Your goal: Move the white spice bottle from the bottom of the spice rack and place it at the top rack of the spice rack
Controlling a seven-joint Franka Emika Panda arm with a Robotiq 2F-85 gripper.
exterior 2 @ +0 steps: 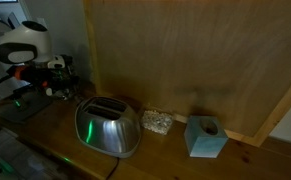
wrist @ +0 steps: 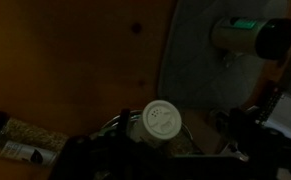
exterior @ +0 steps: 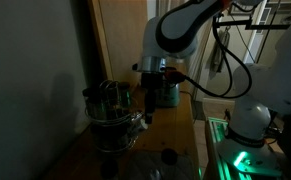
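Note:
My gripper lowers over the bottle's cap (exterior: 142, 124) (wrist: 161, 120) next, then closes around the white spice bottle, since its pale cap shows between my open fingers.
The white spice bottle (wrist: 162, 121) shows from above in the wrist view, its pale round shaker cap toward the camera. It stands in the spice rack, whose wire rim (wrist: 115, 126) runs beside it. My gripper (wrist: 181, 150) hangs right over the bottle. Its dark fingers stand apart on either side of the bottle and look open, though the picture is very dark. In an exterior view the gripper (exterior: 148, 112) is at the near edge of the round two-tier spice rack (exterior: 110, 112), with a pale spot (exterior: 141, 119), probably the bottle, at its tips.
A teal object (exterior: 168, 94) stands behind the rack by the wooden wall. In an exterior view a shiny toaster (exterior 2: 107, 126), a small glass dish (exterior 2: 157, 122) and a teal box (exterior 2: 205, 137) sit on the wooden counter. The robot base (exterior: 247, 122) is close by.

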